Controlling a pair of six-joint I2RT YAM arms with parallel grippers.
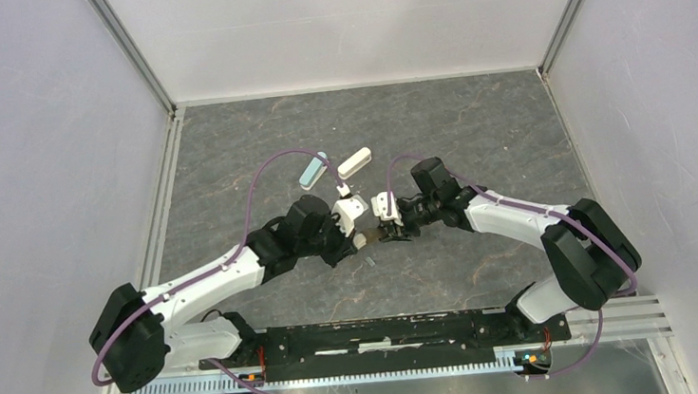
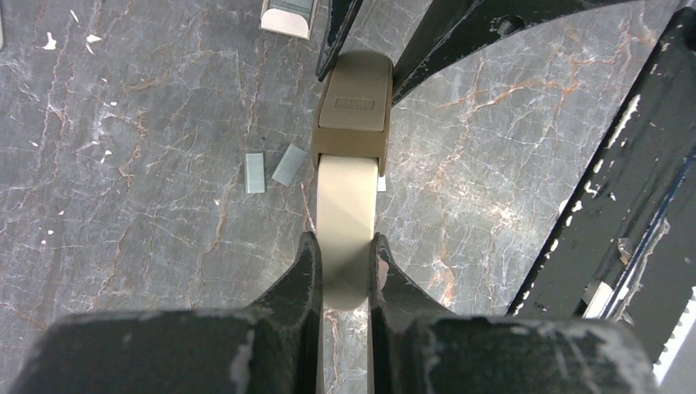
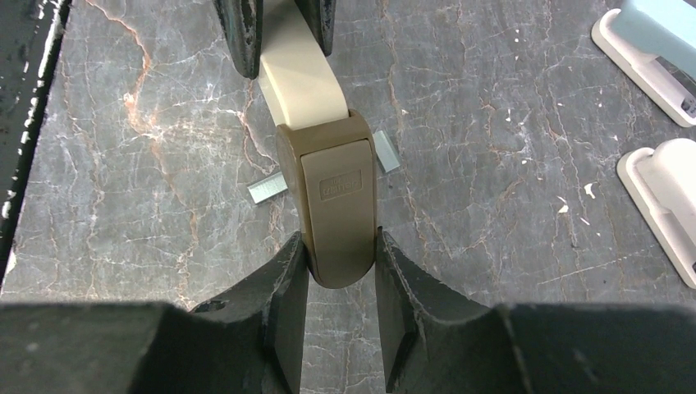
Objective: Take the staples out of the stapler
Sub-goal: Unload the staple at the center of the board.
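The left gripper swings left in the top view next and brings the stapler down onto bare marble to release it, as staple strips already lie outside the stapler.
A stapler [image 2: 349,164] with a cream body and a brown cap is held between both grippers just above the table. My left gripper [image 2: 343,246] is shut on its cream end. My right gripper [image 3: 341,242] is shut on its brown end [image 3: 332,189]. In the top view the two grippers meet at the stapler [image 1: 374,237] in the middle of the table. Two short grey staple strips [image 2: 255,173] lie on the table beneath and in front of the stapler. In the right wrist view a strip [image 3: 267,190] lies on each side of the stapler.
A teal stapler [image 1: 312,170] and a white stapler [image 1: 355,162] lie side by side behind the grippers, and both show at the right edge of the right wrist view [image 3: 665,197]. Grey walls enclose the dark marble table [image 1: 473,129].
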